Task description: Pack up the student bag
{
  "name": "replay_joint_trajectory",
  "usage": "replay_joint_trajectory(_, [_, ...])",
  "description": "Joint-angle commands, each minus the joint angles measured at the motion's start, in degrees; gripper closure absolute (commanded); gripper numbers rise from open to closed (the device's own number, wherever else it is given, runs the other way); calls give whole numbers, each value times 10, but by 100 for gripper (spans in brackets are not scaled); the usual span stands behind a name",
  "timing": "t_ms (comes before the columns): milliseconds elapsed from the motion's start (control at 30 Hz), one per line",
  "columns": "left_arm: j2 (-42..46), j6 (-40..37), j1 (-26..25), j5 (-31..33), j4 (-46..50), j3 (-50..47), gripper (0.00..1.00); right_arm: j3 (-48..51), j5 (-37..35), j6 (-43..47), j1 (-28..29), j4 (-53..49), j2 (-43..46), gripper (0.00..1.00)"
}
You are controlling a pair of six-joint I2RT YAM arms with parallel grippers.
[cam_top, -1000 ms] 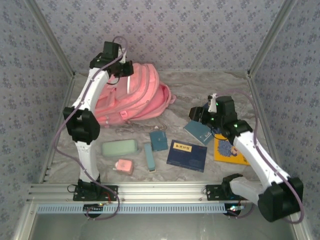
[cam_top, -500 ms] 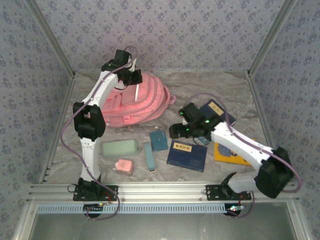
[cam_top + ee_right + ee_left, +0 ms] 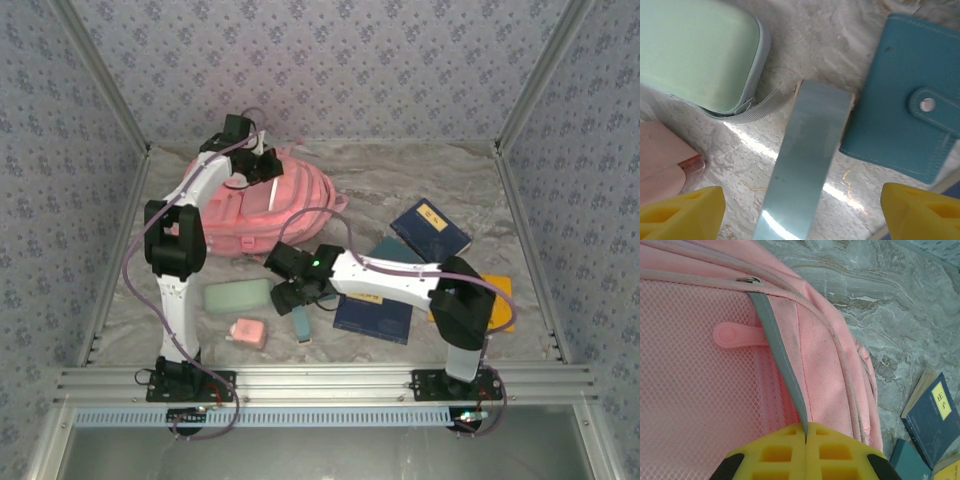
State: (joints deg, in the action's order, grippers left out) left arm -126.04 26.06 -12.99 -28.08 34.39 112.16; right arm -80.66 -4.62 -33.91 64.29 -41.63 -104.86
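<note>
The slim pale-teal box (image 3: 300, 322) is between my right gripper's fingers, so they will lower over it next and close on its long sides.
The student bag (image 3: 285, 205) is a big pink backpack lying at the back left of the table. In the left wrist view its pink mesh panel (image 3: 695, 390) fills the left side, and a grey strip (image 3: 777, 345) runs down it. My left gripper (image 3: 262, 165) (image 3: 806, 432) is shut on the lower end of that strip. My right gripper (image 3: 290, 292) (image 3: 802, 210) hangs open low over a slim pale-teal box (image 3: 807, 165) (image 3: 300, 322), one yellow fingertip (image 3: 682, 212) on each side of it, apart from it.
A mint case (image 3: 238, 296) (image 3: 695, 50) and a pink item (image 3: 246, 332) lie left of the slim box, and a teal snap wallet (image 3: 905, 125) lies on its right. Navy books (image 3: 431, 228) (image 3: 375, 318), a teal book (image 3: 392, 250) and a yellow book (image 3: 503, 316) lie on the right.
My right arm has swung left from the books at the right to over the slim teal box, and its jaws have widened. A navy book now lies at the back right. The left gripper moved down with the bag.
</note>
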Motion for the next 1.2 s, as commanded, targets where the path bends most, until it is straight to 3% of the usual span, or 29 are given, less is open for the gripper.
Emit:
replay_joint_trajectory(0, [12, 12, 12, -26, -21, 6, 100, -22, -26, -17, 0, -57, -30, 19])
replay_joint_trajectory(400, [3, 23, 15, -48, -25, 12, 100, -13, 6, -14, 2, -56, -73, 43])
replay_joint_trajectory(567, [5, 22, 15, -50, -20, 16, 100, -18, 3, -9, 2, -70, -64, 66])
replay_joint_trajectory(733, [10, 16, 15, -54, -1, 37, 100, -16, 4, 0, -13, -80, 6, 85])
replay_joint_trajectory(800, [15, 16, 15, -55, 6, 44, 100, -9, 12, 3, -32, -77, 43, 91])
replay_joint_trajectory(900, [14, 26, 14, -58, 34, 76, 100, 18, 40, 5, -80, -56, 106, 91])
replay_joint_trajectory(1167, [-14, -14, -6, -82, 173, 244, 100, 128, 169, -39, -292, 90, 246, 92])
